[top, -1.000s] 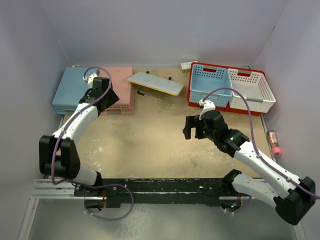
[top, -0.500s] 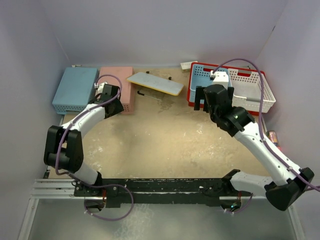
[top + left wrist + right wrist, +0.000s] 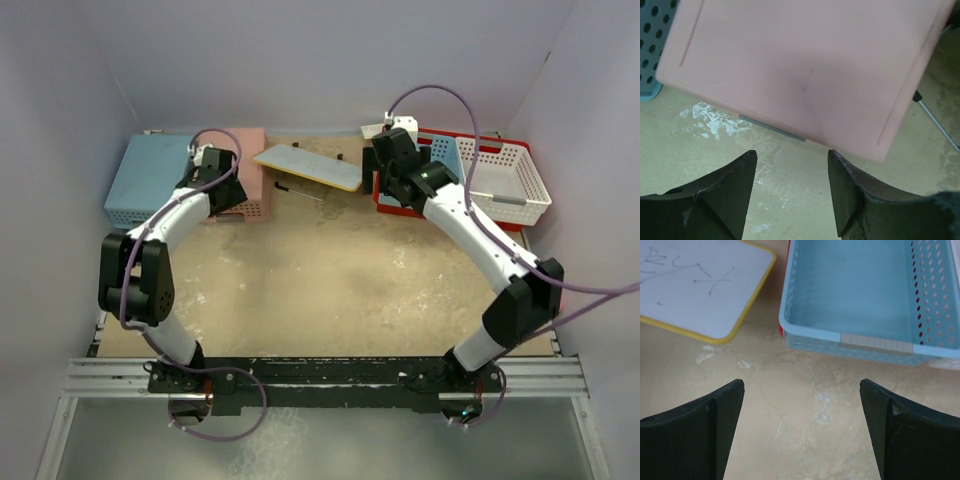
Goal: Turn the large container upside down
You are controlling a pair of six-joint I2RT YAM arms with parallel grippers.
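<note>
The robot's right gripper will go down onto the light-blue basket's side rim [image 3: 788,290] by the whiteboard, with one finger on each side of the rim, because that rim is below the gripper's open fingers.
The large container [image 3: 505,226] is a bright red bin standing upright at the back right. It holds a light-blue basket [image 3: 446,153] and a white basket [image 3: 505,176]. My right gripper [image 3: 382,163] hovers at the bin's left end, open wide and empty. In the right wrist view its jaws [image 3: 801,385] frame bare table in front of the light-blue basket [image 3: 855,285], with a sliver of the red bin [image 3: 788,247] beside it. My left gripper [image 3: 228,195] is at the upturned pink basket [image 3: 248,150]. Its jaws [image 3: 792,155] are slightly open and empty, just short of the pink basket [image 3: 805,65].
A yellow-edged whiteboard [image 3: 310,167] lies at the back centre, close to the red bin's left end. An upturned light-blue basket [image 3: 150,178] sits left of the pink one. A thin dark rod [image 3: 300,192] lies near the whiteboard. White walls enclose the table.
The right arm has swung from mid-table back and left to the red bin's left end, jaws still wide. The left gripper has shifted slightly along the pink basket and its jaws have parted a little.
</note>
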